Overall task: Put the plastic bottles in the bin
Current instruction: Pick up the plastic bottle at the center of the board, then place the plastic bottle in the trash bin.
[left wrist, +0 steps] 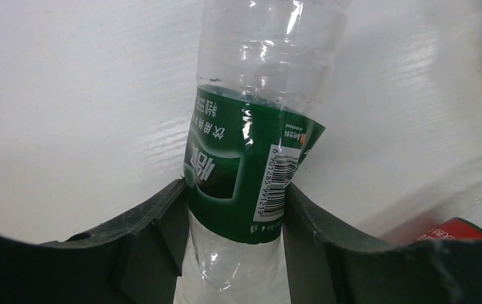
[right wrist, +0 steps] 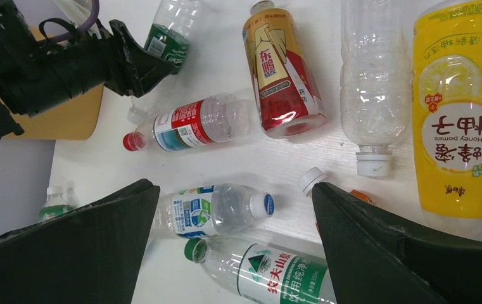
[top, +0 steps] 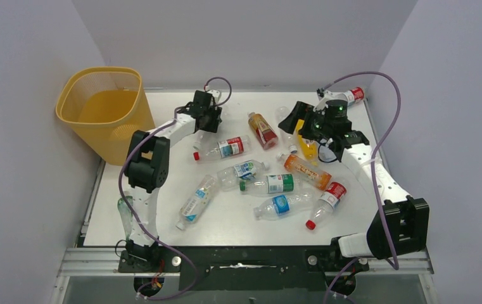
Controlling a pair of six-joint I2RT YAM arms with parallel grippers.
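The left gripper raises the clear bottle next, then swings it over the bin's opening [top: 101, 97], since the yellow bin's rim is higher than the bottle.
My left gripper [top: 208, 119] [left wrist: 235, 187] is shut on a clear bottle with a dark green label [left wrist: 251, 164], one finger pressing each side, low over the white table [top: 162, 209]. It shows in the right wrist view too [right wrist: 168, 38]. The yellow bin [top: 105, 107] stands at the table's back left corner, left of this gripper. My right gripper [top: 308, 126] [right wrist: 235, 234] is open and empty, above a blue-capped bottle [right wrist: 216, 209] and a green-capped bottle [right wrist: 270, 269]. A yellow pomelo bottle [right wrist: 456, 120] lies to its right.
Several more bottles lie across the middle: a red-labelled one [top: 225, 147], a brown-red one [top: 262, 130], an orange one [top: 306, 171], a red-capped one [top: 328, 201], a blue-labelled one [top: 282, 204]. One lies at the back right [top: 349, 96], another near the left edge [top: 125, 212].
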